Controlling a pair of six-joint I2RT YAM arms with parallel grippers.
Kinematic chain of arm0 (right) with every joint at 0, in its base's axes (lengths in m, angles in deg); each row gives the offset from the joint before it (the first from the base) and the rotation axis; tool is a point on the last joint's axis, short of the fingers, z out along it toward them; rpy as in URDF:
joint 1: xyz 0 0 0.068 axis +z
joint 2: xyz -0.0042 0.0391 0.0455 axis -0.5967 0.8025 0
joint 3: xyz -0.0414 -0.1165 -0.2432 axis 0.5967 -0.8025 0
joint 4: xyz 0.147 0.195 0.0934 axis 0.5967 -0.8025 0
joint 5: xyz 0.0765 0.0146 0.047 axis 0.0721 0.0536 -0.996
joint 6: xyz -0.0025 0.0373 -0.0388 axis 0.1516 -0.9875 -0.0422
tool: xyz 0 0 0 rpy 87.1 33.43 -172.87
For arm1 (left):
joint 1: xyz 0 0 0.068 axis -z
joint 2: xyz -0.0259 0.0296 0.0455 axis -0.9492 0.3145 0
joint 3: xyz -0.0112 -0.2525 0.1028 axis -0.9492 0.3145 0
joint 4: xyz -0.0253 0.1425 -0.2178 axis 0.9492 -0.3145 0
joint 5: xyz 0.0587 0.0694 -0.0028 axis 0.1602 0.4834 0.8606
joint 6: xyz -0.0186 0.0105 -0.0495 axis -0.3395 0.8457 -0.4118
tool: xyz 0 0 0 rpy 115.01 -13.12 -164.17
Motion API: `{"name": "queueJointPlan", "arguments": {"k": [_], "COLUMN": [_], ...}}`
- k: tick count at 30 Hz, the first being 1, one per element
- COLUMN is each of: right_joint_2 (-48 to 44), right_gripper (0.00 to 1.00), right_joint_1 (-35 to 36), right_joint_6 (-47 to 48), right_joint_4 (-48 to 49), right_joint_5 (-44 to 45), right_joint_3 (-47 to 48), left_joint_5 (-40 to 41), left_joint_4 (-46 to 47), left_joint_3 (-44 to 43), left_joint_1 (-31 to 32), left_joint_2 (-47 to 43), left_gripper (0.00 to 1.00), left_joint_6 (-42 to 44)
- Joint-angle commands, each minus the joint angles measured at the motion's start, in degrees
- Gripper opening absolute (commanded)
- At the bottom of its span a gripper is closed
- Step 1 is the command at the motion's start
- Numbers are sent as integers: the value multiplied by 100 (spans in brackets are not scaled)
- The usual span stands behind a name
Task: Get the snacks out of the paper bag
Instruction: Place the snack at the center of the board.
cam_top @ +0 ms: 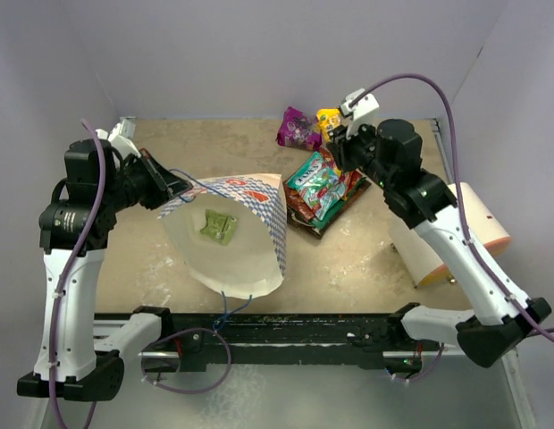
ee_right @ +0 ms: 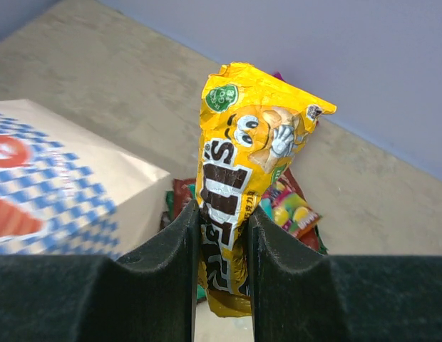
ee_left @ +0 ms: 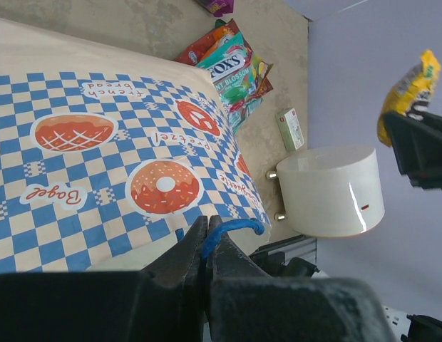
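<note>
My right gripper should next go down and tilt its fingers down over the pile of packets beside the bag, because the other snacks are already there.
The paper bag lies tilted with its mouth open toward the camera. A small pale green packet lies inside it. My left gripper is shut on the bag's blue string handle, with the checkered side just beyond its fingers. My right gripper is shut on a yellow M&M's packet and holds it above the table behind the bag. A pile of teal, green, red and brown packets lies right of the bag. A magenta packet lies at the back.
A large cream-peach cylinder lies on its side at the right, under the right arm. In the left wrist view a small pale green packet lies on the table next to the cylinder. Walls enclose the table on three sides.
</note>
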Motion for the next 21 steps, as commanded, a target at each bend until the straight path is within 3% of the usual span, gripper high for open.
{"name": "queueJointPlan", "arguments": {"k": [1,4,8,13,21], "right_joint_2": [461,1099,1713,2322,3111], "right_gripper": [5,5,6,8,15], "right_joint_1": [-1158,-1765,-2075,-2272,-2387], "right_joint_6": [-154,-470,-607,-169,456], "right_joint_4": [352,148,181,77,-114], "right_joint_5": [-1024,-1588,-2128,-1995,-2552], "right_joint_3": [-382,-277,-177,8,380], "left_joint_5": [-17,-115,-182,-337,-327], "left_joint_4": [1,-13,-56,-13,59], "left_joint_3": [-77,-98,-187,-169,-95], "left_joint_1": [-34,-33,-34,-34,-34], "left_joint_2": [-178,-204,-178,-159,-187], "left_gripper": [0,0,0,0,0], "left_joint_6": [8,22,81,47,62]}}
